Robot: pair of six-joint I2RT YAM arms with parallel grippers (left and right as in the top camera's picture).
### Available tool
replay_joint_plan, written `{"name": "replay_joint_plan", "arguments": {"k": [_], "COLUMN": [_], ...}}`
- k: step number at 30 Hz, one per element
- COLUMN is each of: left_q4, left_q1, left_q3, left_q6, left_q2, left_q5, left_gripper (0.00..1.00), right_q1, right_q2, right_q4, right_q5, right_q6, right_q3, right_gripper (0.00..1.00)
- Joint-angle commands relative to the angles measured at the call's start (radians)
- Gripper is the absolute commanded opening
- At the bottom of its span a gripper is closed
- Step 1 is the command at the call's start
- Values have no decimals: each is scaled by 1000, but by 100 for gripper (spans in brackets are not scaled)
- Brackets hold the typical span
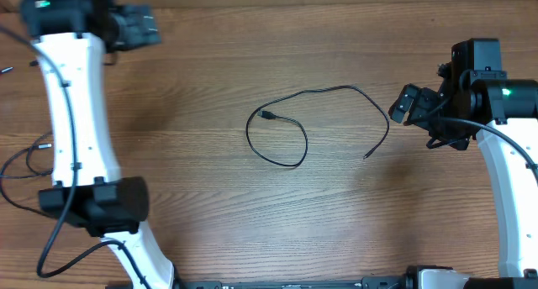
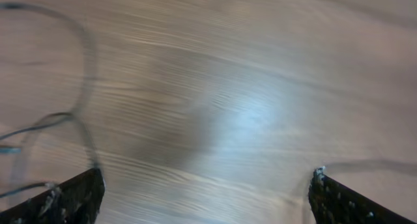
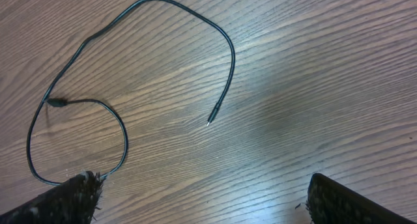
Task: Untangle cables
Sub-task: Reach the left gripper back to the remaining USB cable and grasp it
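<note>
The cable loop's edge by the plug [image 1: 248,128] is below, to my left gripper's right in the overhead view, so the gripper will go across, back and down onto it next.
One thin black cable [image 1: 336,89] lies loose on the wooden table's middle. Its left part forms a loop with a small plug [image 1: 267,115] inside; its right part arcs round to a free tip [image 1: 366,157]. My right gripper [image 1: 412,104] is open and empty, just right of the arc, above the table. The right wrist view shows the same cable [image 3: 232,55] ahead of the open fingers [image 3: 202,182], the loop touching the left fingertip's edge. My left gripper [image 1: 151,28] is open and empty at the far left corner, well away from the cable; its view [image 2: 208,178] is blurred.
Thin dark strands [image 2: 85,61] show blurred at the left of the left wrist view. Black cords [image 1: 21,167] run by the left arm's base [image 1: 92,201] at the left edge. Small dark bits [image 1: 7,70] lie at the far left.
</note>
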Motion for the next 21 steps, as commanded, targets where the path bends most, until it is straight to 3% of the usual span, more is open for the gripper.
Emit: {"name": "replay_joint_plan", "arguments": {"k": [1,7,18,21], "left_q4": [-15,19,174,223], "left_q1": [-135,-300,-348,-359], "left_q3": [-18,-216,-585,-654], "left_q6": [61,151,348,351], "left_q2": [-19,-19,-19,-19], "left_q5": [23,58,407,475], "left_gripper": [100,99,98,98], "right_q1": [-3,-3,-3,-3], "right_q2": [-6,-6,-6,-6], "right_q4": [5,5,2,2], "right_q5": [-2,-1,-2,-2], "right_q6": [-8,-13,-11,-11], "right_q3": [-1,-1,-1,-1], "right_gripper": [100,100,100,100]}}
